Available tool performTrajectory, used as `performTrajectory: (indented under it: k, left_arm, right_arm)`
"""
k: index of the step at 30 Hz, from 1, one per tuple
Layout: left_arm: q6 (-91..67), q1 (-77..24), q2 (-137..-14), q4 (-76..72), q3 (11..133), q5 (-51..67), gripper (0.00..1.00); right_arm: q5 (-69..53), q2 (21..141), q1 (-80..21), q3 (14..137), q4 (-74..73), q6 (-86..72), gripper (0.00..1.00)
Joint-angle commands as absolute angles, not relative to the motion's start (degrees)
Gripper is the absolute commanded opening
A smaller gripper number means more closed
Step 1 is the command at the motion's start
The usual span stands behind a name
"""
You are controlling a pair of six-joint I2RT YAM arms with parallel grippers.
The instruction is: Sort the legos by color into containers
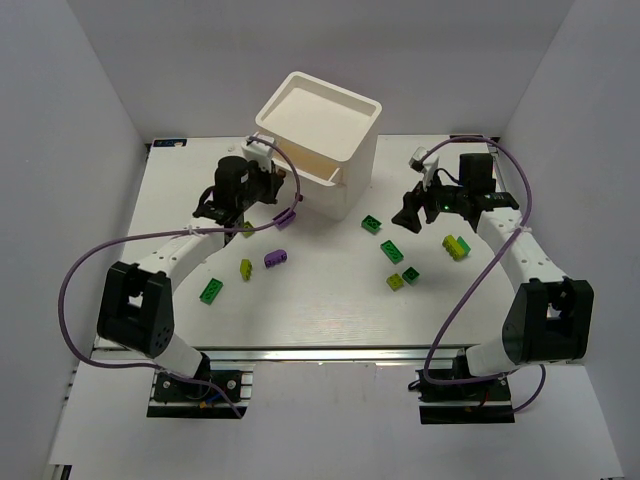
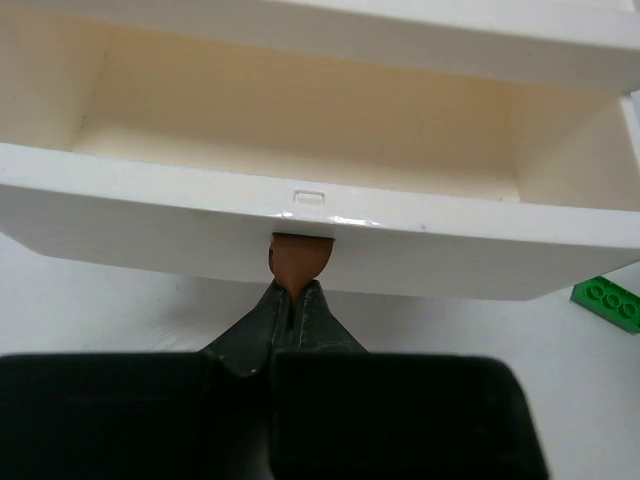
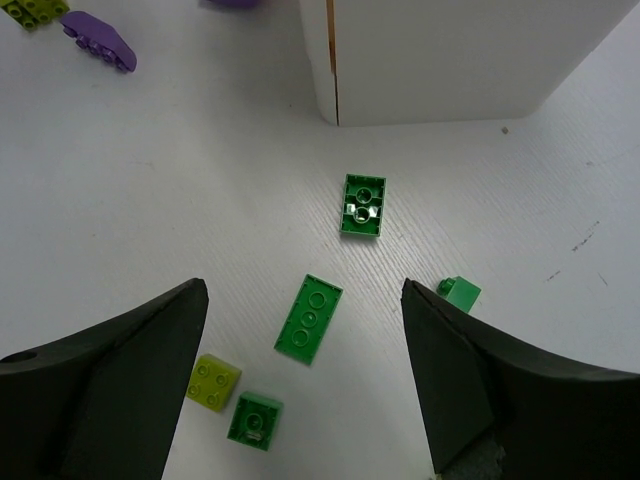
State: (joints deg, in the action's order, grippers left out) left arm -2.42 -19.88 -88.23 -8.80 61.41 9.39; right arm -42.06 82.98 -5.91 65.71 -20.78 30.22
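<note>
The flat green brick (image 1: 392,252) (image 3: 309,318) lies slanted between the open fingers, so my right gripper will next go down onto it and turn a little to match its long sides.
The white chest (image 1: 318,128) stands at the back centre with one drawer (image 2: 300,222) pulled out and its inside bare. My left gripper (image 2: 297,290) is shut on that drawer's brown pull (image 2: 300,258); it shows in the top view (image 1: 272,186) at the chest's left side. My right gripper (image 3: 305,300) is open and empty, hovering above a flat green brick (image 3: 309,318), a lime brick (image 3: 213,381) and a green brick (image 3: 254,420). More green bricks (image 3: 363,205) (image 3: 459,293) lie nearby. A purple brick (image 1: 275,259) lies mid-table.
Lime bricks (image 1: 246,268) (image 1: 456,246), a green brick (image 1: 211,290) and another purple brick (image 1: 284,217) lie scattered on the white table. A green brick (image 2: 608,302) lies right of the open drawer. The chest's corner (image 3: 430,60) stands just beyond my right gripper.
</note>
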Motion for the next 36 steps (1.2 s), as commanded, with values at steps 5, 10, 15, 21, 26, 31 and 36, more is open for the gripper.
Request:
performTrajectory:
  k: [5, 10, 15, 21, 26, 31, 36]
  left_arm:
    - [-4.4, -19.8, -82.2, -8.7, 59.5, 6.6, 0.27]
    - [-5.8, -19.2, -79.9, -6.9, 59.4, 4.8, 0.80]
    - [-8.3, -19.2, -73.9, -2.9, 59.1, 2.0, 0.83]
    - [-16.1, -19.2, -64.9, 6.5, 54.1, -4.6, 0.83]
    - [-26.2, -18.7, -60.2, 15.1, 48.6, -7.2, 0.80]
    - [-30.7, -18.7, -57.6, 17.3, 42.5, -9.0, 0.84]
    - [-30.7, -18.7, -58.2, 23.4, 42.4, -12.0, 0.90]
  right_arm:
    - [-37.9, 84.4, -6.6, 65.2, -20.2, 31.6, 0.89]
    - [-27.0, 89.1, -9.0, 66.4, -22.4, 30.6, 0.89]
    - [-16.5, 94.2, -13.2, 66.3, -23.7, 28.7, 0.86]
    - [-7.2, 98.6, -17.1, 64.3, -21.5, 26.1, 0.86]
    - [-0.5, 102.6, -19.4, 63.6, -19.6, 23.7, 0.86]
    - [-1.0, 104.9, -20.2, 63.1, -19.2, 23.0, 0.72]
    - [-3.0, 105.6, -20.8, 63.3, -20.4, 22.8, 0.52]
